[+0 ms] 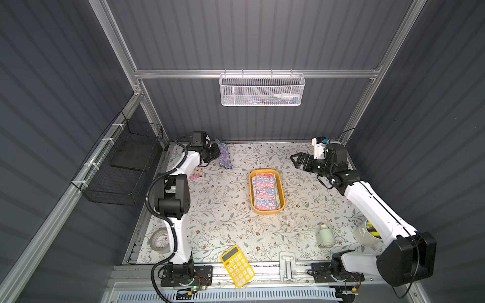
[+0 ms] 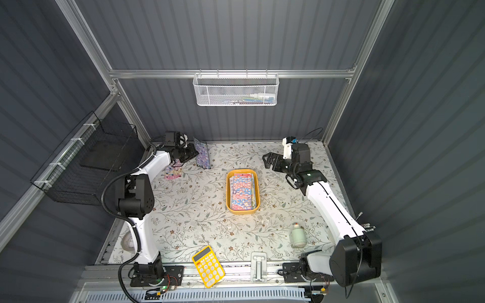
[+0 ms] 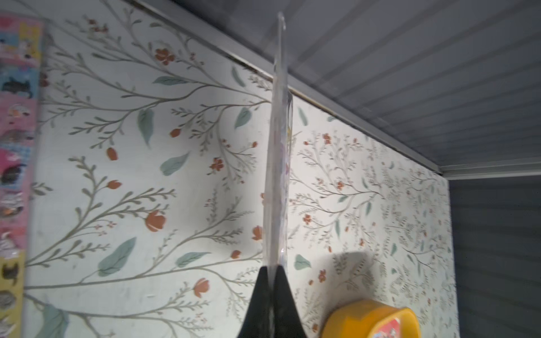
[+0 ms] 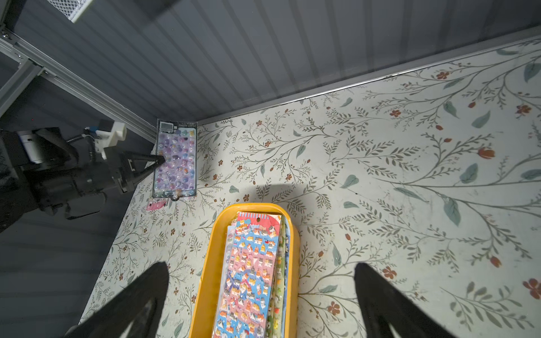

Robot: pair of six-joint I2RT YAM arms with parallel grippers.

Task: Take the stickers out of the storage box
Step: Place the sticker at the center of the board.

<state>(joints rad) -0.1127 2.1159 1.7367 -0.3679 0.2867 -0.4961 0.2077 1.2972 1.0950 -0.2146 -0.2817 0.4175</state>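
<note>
I will next lower the purple sticker sheet (image 1: 225, 155) in my left gripper onto the bare tabletop beside the pink sheet and let go of it there, because that clear spot is below the gripper.
The mustard-yellow storage box (image 1: 251, 194) (image 2: 227, 194) (image 4: 210, 263) sits mid-table with a stack of stickers (image 1: 266, 192) (image 2: 242, 192) (image 4: 248, 272) inside; the top sheet is blue and pink. My left gripper (image 1: 217, 154) (image 3: 272, 267) is shut on a purple sticker sheet (image 1: 225, 155) (image 2: 202, 157) (image 3: 278, 175) (image 4: 175, 164), held on edge near the back-left corner. A pink sheet (image 1: 195, 174) (image 2: 173, 173) (image 3: 14, 146) lies on the table beside it. My right gripper (image 1: 295, 160) (image 2: 266, 160) (image 4: 261, 266) hangs open and holds nothing, above the table just behind and to the right of the box.
A yellow calculator (image 1: 237, 266) overhangs the front edge. A pale green bottle (image 1: 325, 234), a white cup of pens (image 1: 367, 233) and a tape roll (image 1: 160, 240) stand near the front. A white mesh basket (image 1: 261, 89) hangs on the back wall, a black wire basket (image 1: 120, 168) on the left.
</note>
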